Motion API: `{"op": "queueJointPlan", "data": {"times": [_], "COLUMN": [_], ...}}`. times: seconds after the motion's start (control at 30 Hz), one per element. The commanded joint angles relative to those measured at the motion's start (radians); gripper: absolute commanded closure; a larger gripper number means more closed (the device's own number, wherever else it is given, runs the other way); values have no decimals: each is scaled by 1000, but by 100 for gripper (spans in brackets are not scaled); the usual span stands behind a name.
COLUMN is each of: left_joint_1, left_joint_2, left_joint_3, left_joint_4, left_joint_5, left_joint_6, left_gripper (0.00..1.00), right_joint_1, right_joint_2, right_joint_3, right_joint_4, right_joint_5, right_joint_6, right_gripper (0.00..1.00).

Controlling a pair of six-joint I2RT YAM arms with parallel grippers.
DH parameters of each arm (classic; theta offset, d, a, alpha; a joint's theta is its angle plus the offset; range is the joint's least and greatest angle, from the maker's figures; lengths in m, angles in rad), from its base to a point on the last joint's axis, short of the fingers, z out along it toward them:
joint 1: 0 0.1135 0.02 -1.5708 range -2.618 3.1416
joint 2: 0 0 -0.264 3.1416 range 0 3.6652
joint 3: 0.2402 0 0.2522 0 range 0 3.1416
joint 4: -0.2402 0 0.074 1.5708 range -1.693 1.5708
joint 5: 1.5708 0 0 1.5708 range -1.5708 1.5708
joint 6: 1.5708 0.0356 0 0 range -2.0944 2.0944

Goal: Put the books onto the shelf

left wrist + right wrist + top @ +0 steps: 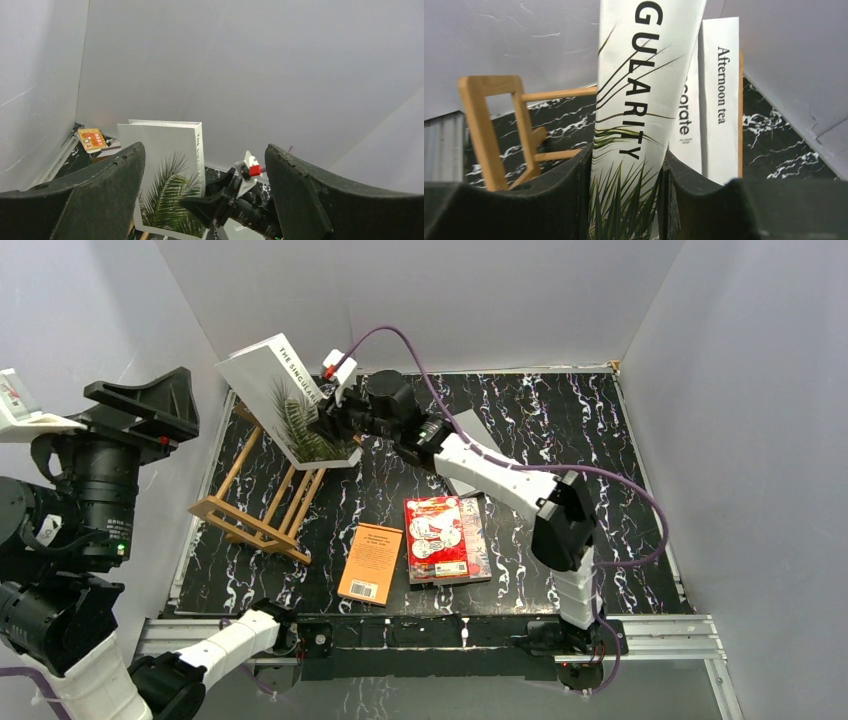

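The white palm-leaf book still hangs above the shelf's rails. My right gripper should lower it onto the rails beside the "Decorate" book next.
My right gripper [325,420] [626,165] is shut on the lower spine of a white palm-leaf book [285,400] [639,100] [167,185]. It holds the book tilted over the far end of the wooden shelf [262,505] [489,130]. Just behind it stand a "Decorate" book [685,125] and a white "Afternoon tea" book [721,100]. An orange paperback [370,563] and a red illustrated book [437,538] lie flat on the table; the red one rests on another book. A grey book [470,435] lies partly under the right arm. My left gripper [205,150] is open and empty, raised at the left.
The left arm [90,490] looms large at the left edge of the top view. A small orange card [91,139] lies by the back left wall. White walls close in the black marbled table [600,470] on three sides.
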Motion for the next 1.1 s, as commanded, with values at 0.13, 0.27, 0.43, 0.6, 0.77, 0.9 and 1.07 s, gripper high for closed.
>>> {"op": "queueJointPlan", "data": {"times": [0.13,0.27,0.43,0.6,0.77,0.9,1.07], "left_joint_1": [3,4,3,3,3,3,3], "left_joint_2": [28,31,33,38,49,58,64], "left_joint_3": [26,26,10,-13,-16,-18,-17], "left_joint_4": [-23,-38,-29,-32,-52,-60,-65], "left_joint_5": [-5,17,30,55,64,81,93], "left_joint_6": [-2,-15,-18,-28,-42,-52,-58], "left_gripper": [14,13,13,13,13,13,13], "right_joint_1": [-5,-5,-7,-6,-10,-13,-16], "right_joint_2": [163,251,288,324,364,367,389], "right_joint_3": [261,373,324,346,397,367,384], "right_joint_4": [65,14,96,70,6,31,38], "right_joint_5": [-99,-124,-147,-161,-143,-124,-117], "right_joint_6": [-195,-265,-300,-301,-320,-319,-332], "right_gripper": [68,69,69,68,66,64,61]}}
